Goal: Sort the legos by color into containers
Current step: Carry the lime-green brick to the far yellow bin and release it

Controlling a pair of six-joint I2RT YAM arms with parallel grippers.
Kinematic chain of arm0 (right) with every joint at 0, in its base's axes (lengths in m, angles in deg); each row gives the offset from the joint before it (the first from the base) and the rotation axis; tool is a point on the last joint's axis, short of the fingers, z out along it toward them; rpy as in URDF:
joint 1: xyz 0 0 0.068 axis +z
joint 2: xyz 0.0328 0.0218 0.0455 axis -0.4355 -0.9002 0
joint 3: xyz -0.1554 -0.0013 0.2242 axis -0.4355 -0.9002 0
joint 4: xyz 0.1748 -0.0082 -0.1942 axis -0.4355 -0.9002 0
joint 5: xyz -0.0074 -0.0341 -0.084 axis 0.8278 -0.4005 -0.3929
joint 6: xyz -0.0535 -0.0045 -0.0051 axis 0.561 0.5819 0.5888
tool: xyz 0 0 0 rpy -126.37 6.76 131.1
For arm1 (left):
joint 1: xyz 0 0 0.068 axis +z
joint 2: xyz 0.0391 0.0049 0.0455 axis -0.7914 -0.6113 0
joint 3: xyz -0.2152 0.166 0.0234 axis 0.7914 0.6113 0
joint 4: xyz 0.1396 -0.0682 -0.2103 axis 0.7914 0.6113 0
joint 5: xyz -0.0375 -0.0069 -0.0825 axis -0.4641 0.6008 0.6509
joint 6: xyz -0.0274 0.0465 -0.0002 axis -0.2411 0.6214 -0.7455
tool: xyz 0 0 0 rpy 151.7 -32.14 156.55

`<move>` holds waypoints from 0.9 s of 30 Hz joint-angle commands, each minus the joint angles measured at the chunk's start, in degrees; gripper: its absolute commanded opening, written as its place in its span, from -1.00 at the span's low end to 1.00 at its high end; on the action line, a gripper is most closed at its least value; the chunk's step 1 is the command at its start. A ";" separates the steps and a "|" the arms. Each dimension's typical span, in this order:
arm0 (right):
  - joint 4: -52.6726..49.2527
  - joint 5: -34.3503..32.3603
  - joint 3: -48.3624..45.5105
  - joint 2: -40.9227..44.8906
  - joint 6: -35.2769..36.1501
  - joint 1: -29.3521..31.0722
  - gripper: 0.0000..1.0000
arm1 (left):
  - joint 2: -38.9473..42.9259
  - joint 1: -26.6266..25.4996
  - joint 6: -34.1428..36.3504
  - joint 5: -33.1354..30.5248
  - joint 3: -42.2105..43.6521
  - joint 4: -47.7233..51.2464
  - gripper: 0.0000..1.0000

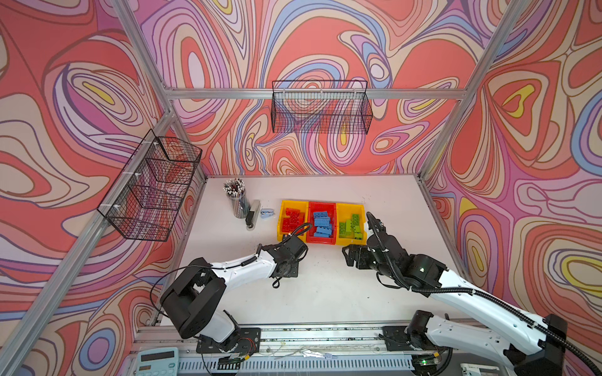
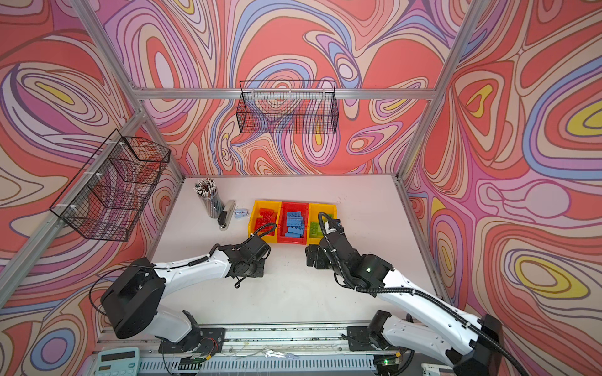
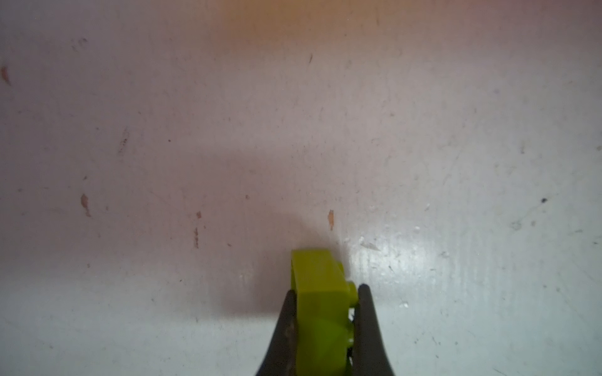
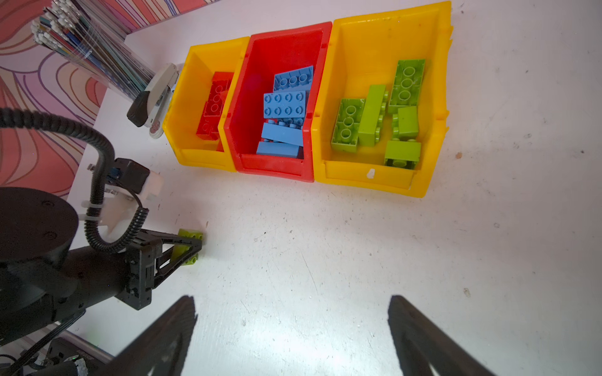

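Note:
My left gripper should rise next, carry the lego outward over the yellow container with green legos and release it there, as its lime green matches theirs.
My left gripper [image 3: 327, 289] is shut on a small lime green lego [image 3: 321, 293] that sits low on the white table, in front of the left yellow container [image 4: 202, 156]. The right wrist view shows that same brick [image 4: 190, 235] between the left fingers. My right gripper [image 4: 292, 302] hangs open and empty above bare table, in front of the red container [image 4: 273, 166] and the right yellow container [image 4: 368, 182]. Red legos [image 4: 215, 97] lie in the left yellow one, blue legos [image 4: 285, 104] in the red one, green legos [image 4: 371, 114] in the right yellow one. In both top views the left wrist hides the held brick.
A clear cup of pens [image 1: 237, 198], a stapler [image 1: 253, 215] and a small blue staple remover [image 1: 266, 213] stand left of the containers. Black wire baskets hang on the left wall [image 1: 153, 185] and back wall [image 1: 321, 107]. A calculator [image 1: 156, 361] lies at the front edge.

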 commanded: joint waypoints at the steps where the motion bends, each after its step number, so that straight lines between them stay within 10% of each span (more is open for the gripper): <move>1: -0.91 -2.28 -1.37 2.87 -0.77 0.28 0.95 | -1.36 0.17 -0.66 0.37 -2.03 2.88 -0.98; 10: -3.21 -4.85 -1.91 7.40 -0.37 0.22 0.95 | -4.27 -1.26 0.59 0.89 -14.48 7.44 -1.00; 27: -7.25 -7.70 -1.66 13.11 -1.01 0.29 0.96 | -40.79 -5.02 12.06 0.32 -73.16 15.56 -0.97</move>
